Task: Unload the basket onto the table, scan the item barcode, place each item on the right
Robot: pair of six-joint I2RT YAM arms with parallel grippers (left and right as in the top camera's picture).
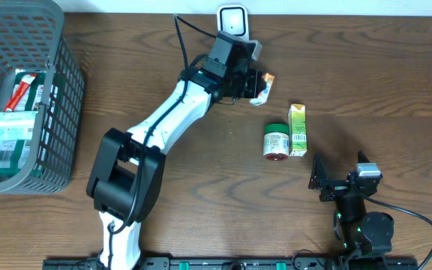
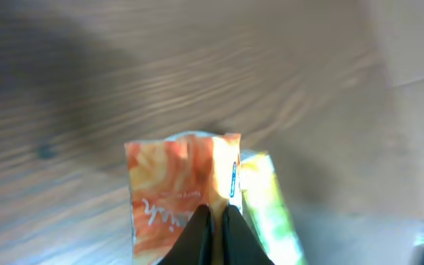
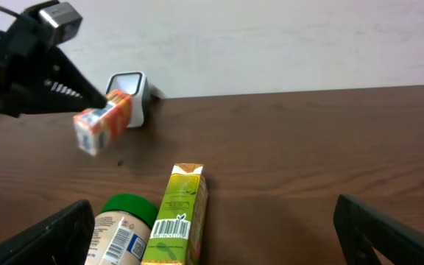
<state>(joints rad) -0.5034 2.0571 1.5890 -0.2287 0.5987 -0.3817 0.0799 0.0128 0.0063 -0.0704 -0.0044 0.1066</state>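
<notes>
The left gripper moves down toward the green-lidded jar next and releases the orange carton, still in midair, on the bare tabletop beyond the lid (image 1: 276,100).
My left gripper (image 1: 252,82) is shut on a small orange carton (image 1: 263,88), held above the table just below the white scanner (image 1: 232,20). In the left wrist view the two dark fingers pinch the orange carton (image 2: 175,184) at its near edge. From the right wrist view the orange carton (image 3: 103,121) hangs tilted in front of the scanner (image 3: 127,87); no barcode shows on it. My right gripper (image 1: 341,174) stands wide open at the front right, holding nothing.
A green carton (image 1: 298,129) lies on the table with its barcode up, beside a green-lidded jar (image 1: 277,142) lying on its side. A grey basket (image 1: 64,82) holding packaged items stands at the far left.
</notes>
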